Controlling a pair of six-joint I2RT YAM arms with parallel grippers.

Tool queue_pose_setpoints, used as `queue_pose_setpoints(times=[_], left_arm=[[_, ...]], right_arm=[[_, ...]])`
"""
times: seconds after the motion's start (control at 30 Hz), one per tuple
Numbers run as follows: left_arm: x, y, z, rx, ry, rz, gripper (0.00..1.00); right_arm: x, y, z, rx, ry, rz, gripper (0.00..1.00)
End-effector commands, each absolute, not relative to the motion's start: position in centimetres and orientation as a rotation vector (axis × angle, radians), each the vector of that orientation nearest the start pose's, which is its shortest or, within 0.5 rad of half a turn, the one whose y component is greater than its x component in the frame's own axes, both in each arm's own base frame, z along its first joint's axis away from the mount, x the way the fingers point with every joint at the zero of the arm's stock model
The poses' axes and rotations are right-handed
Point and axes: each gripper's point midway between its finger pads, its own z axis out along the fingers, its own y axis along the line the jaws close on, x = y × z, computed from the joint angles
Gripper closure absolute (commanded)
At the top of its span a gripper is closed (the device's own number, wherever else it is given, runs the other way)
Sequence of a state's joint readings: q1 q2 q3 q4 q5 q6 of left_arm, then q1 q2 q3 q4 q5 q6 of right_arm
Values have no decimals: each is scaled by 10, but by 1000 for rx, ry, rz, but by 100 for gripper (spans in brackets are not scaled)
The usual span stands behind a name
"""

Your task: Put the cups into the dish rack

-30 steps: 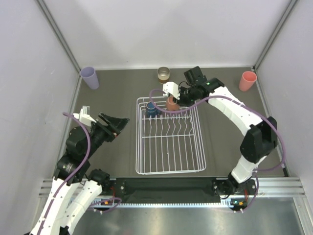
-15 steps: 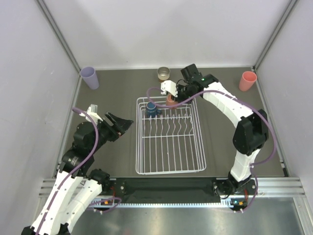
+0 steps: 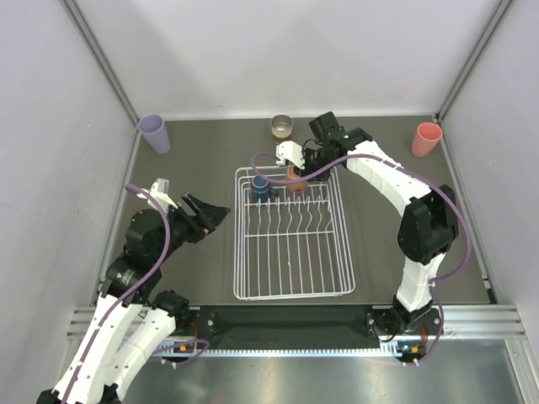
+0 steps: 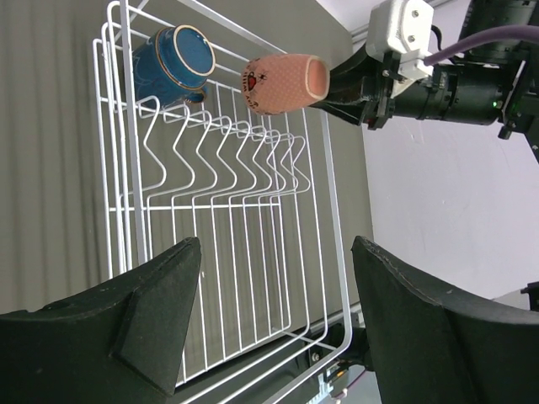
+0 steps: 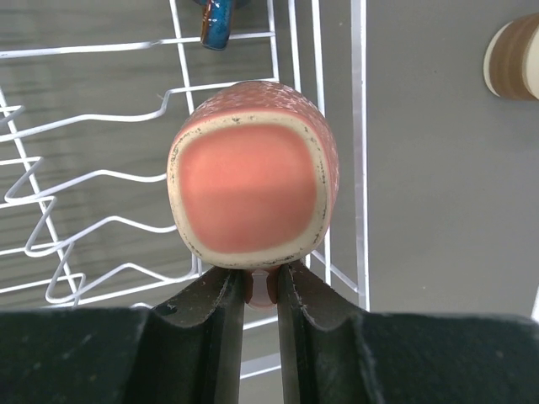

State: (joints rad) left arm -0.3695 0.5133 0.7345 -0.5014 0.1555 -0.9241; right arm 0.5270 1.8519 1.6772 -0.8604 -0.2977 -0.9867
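My right gripper will lower the terracotta-orange mug (image 3: 296, 179) onto the empty spot on the rack wires beside the dark blue mug and release it.
The white wire dish rack (image 3: 290, 278) lies mid-table. A dark blue mug (image 3: 260, 187) sits in its far left corner, also in the left wrist view (image 4: 173, 63). My right gripper (image 3: 298, 170) is shut on the handle of the terracotta-orange mug (image 3: 296, 179), holding it upside down over the rack's far right part; the wrist view shows the fingers (image 5: 223, 311) pinching the handle under the mug (image 5: 248, 185). My left gripper (image 3: 210, 215) is open and empty left of the rack, its jaws wide apart (image 4: 274, 290).
A lavender tumbler (image 3: 153, 133) stands at the far left. A shiny brownish cup (image 3: 281, 127) stands behind the rack, also in the right wrist view (image 5: 514, 55). A pink tumbler (image 3: 427, 139) stands at the far right. Walls close in on three sides.
My right gripper has shifted slightly back and left with the terracotta mug over the rack. My left arm moved a little toward the rack, then stayed still.
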Motion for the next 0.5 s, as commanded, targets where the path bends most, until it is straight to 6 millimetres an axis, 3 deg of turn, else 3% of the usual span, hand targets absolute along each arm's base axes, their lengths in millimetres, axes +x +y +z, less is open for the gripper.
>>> queue_pose_setpoints(times=[0.0,0.47], left_arm=[[203,-145,292,-364,1858,-1047,22],[207,-150,290,-347,1875,-1054,22]], right_arm=[[397,258,175,-1791,1699,239,100],[402,260,158,-1805,1727,260,100]])
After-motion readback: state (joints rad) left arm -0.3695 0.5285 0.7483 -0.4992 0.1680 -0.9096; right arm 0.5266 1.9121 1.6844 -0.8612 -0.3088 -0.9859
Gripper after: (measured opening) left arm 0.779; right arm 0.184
